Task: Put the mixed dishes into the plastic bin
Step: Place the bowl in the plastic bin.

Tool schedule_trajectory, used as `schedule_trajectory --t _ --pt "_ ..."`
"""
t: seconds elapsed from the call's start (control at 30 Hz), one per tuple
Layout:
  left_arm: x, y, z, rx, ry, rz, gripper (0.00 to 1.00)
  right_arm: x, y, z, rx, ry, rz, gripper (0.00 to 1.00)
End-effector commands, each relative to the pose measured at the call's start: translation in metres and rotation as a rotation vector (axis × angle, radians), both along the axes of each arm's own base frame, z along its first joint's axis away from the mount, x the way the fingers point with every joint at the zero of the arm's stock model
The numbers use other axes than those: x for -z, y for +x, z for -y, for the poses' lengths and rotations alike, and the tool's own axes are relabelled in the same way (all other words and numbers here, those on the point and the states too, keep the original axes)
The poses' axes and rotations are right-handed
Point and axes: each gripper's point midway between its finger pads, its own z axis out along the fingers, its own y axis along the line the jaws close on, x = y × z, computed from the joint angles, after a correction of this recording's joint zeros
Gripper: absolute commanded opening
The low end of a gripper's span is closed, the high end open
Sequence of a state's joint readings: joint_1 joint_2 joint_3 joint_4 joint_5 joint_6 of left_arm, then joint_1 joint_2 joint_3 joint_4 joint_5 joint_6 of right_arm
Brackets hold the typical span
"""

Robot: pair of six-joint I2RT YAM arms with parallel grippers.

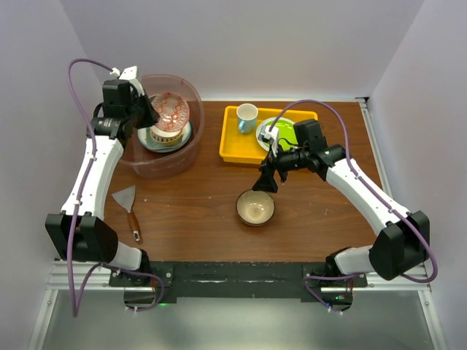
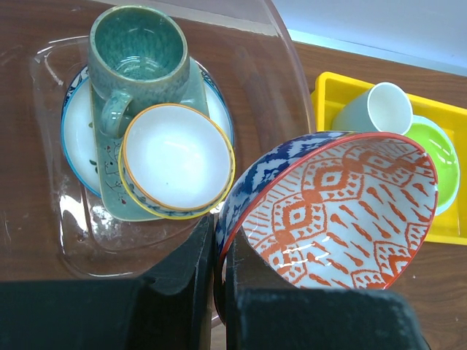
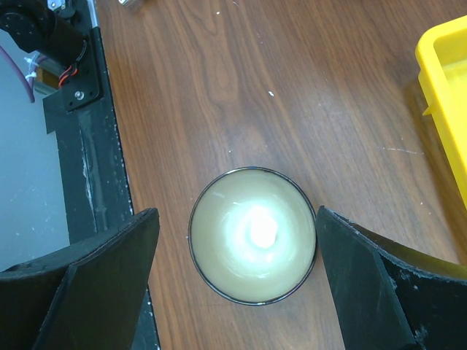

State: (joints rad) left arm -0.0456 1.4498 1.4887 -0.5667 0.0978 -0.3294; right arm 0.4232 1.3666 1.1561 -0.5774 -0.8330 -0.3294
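I should next lower my left gripper into the bin and release the patterned bowl onto the yellow-rimmed striped bowl (image 1: 166, 136) (image 2: 177, 159), because that bowl is below my left gripper.
My left gripper (image 1: 151, 111) is shut on the rim of a bowl with a red-orange pattern inside and blue outside (image 1: 172, 109), holding it tilted above the plastic bin (image 1: 184, 156). In the left wrist view the gripper (image 2: 219, 244) pinches that bowl (image 2: 343, 211). In the bin (image 2: 290, 80) lie a blue-rimmed plate (image 2: 73, 138), a pale green tray (image 2: 109, 191), a teal mug (image 2: 135, 55) and a yellow-rimmed striped bowl (image 2: 177, 159). My right gripper (image 1: 266, 179) is open above a cream bowl with a dark rim (image 1: 255, 208). Its fingers hang well above that bowl (image 3: 253, 235) without touching.
A yellow tray (image 1: 232, 149) at the back centre holds a small white cup (image 1: 246, 117) and a lime-green plate (image 1: 283, 135). A metal scraper with a wooden handle (image 1: 128, 205) lies at the front left. The yellow tray's corner (image 3: 445, 80) shows near my right gripper.
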Motion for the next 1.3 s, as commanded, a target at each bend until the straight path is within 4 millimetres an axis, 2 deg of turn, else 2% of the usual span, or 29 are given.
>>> schedule_trajectory --t 0.0,0.37,0.87,1.07,1.1,1.27 --pt "-0.048 0.019 -0.001 0.015 -0.028 0.155 0.0 -0.013 -0.001 0.0 -0.009 0.032 0.04 0.93" --pt "-0.044 0.028 -0.008 0.003 -0.04 0.151 0.0 -0.011 0.0 -0.001 -0.012 0.033 0.034 0.93" --pt "-0.038 0.033 -0.007 0.008 -0.045 0.14 0.0 -0.01 -0.001 -0.001 -0.011 0.032 0.034 0.93" --pt "-0.026 0.04 -0.009 -0.007 -0.046 0.119 0.0 -0.011 0.0 -0.002 -0.013 0.035 0.036 0.93" --pt "-0.025 0.042 -0.018 -0.029 -0.047 0.119 0.0 -0.01 -0.001 -0.001 -0.013 0.034 0.033 0.93" --pt "-0.008 0.052 -0.026 -0.061 -0.03 0.083 0.0 -0.011 -0.001 0.0 -0.008 0.033 0.039 0.93"
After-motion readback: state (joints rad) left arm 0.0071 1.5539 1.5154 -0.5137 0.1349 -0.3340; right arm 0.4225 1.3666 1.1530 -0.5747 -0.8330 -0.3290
